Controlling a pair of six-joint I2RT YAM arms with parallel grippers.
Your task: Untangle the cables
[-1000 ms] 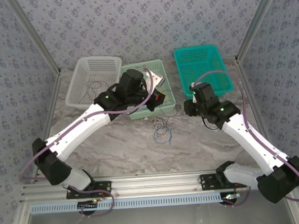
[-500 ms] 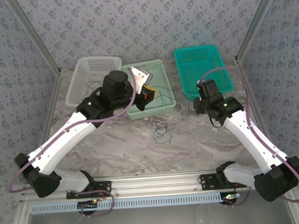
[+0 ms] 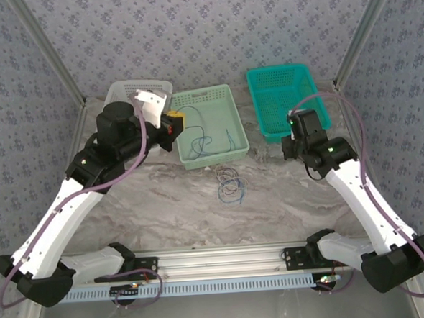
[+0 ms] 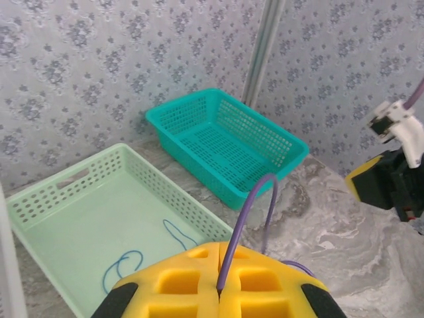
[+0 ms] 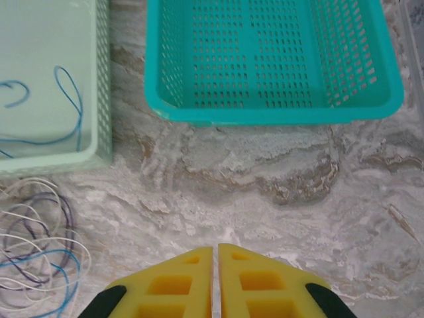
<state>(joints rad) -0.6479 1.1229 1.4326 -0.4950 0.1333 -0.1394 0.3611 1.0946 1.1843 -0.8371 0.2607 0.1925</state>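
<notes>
I will carry the purple cable over the white basket (image 3: pixel 139 87) with my left gripper, lower it and let it go, because the light green basket holds a blue cable (image 3: pixel 209 139).
My left gripper (image 4: pixel 219 255) is shut on a purple cable (image 4: pixel 255 199), which loops up from between the yellow pads and drops behind them. In the top view this gripper (image 3: pixel 175 123) hangs raised between the white basket and the light green basket. A blue cable (image 3: pixel 209 139) lies loose in the green basket (image 3: pixel 235 121). A tangle of white, blue and dark cables (image 3: pixel 230 185) rests on the marble table in front of that basket. My right gripper (image 5: pixel 215 250) hovers over bare table near the teal basket, pads together with nothing between them. The tangle (image 5: pixel 40 245) lies to its left.
A white basket (image 3: pixel 125 88) stands at the back left, partly behind my left arm. The teal basket (image 3: pixel 286 100) sits at the back right. Patterned walls and metal posts close in the table.
My left arm has swung left and up from over the green basket toward the white basket, purple cable in its jaws. The right gripper has drawn back to the right and closed.
</notes>
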